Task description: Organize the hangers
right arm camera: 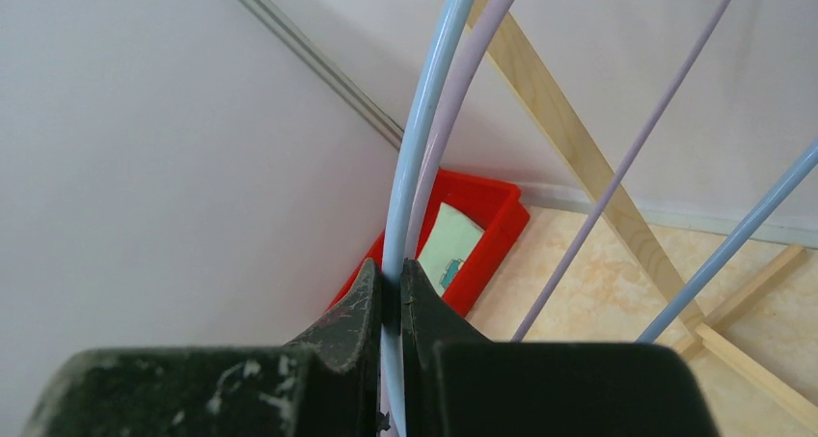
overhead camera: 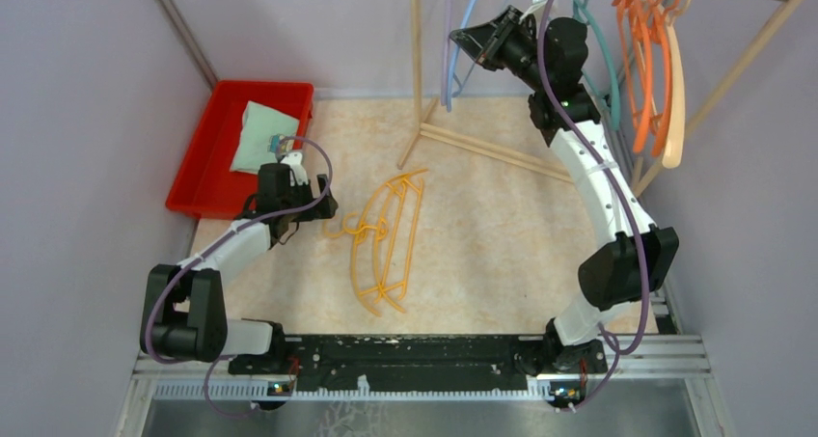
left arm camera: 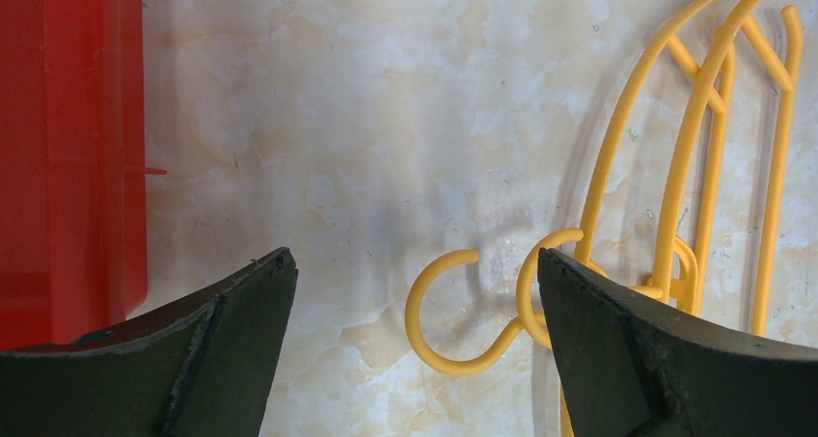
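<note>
My right gripper slides left in the top view toward the remaining gap beside the wooden pole next and releases the light blue hanger (right arm camera: pixel 417 119).
Two yellow hangers (overhead camera: pixel 386 244) lie overlapped on the table, hooks (left arm camera: pixel 453 312) pointing left. My left gripper (overhead camera: pixel 313 210) hovers low just left of them, open (left arm camera: pixel 415 259). The hooks lie between its fingers, the right finger over the inner hook. My right gripper (overhead camera: pixel 468 40) is raised at the rack, shut (right arm camera: pixel 391 275) on a light blue hanger (right arm camera: pixel 417 119), with a lavender hanger (right arm camera: pixel 627 162) right behind it. A teal hanger (overhead camera: pixel 606 61), several orange hangers (overhead camera: pixel 639 70) and a beige one (overhead camera: pixel 675 119) hang on the rack at the right.
A red bin (overhead camera: pixel 207 157) holding a folded pale green cloth (overhead camera: pixel 262 138) stands at the back left, close to my left gripper. The rack's wooden poles (overhead camera: pixel 417 61) rise at the back, with its base bars (overhead camera: pixel 492 148) lying across the table.
</note>
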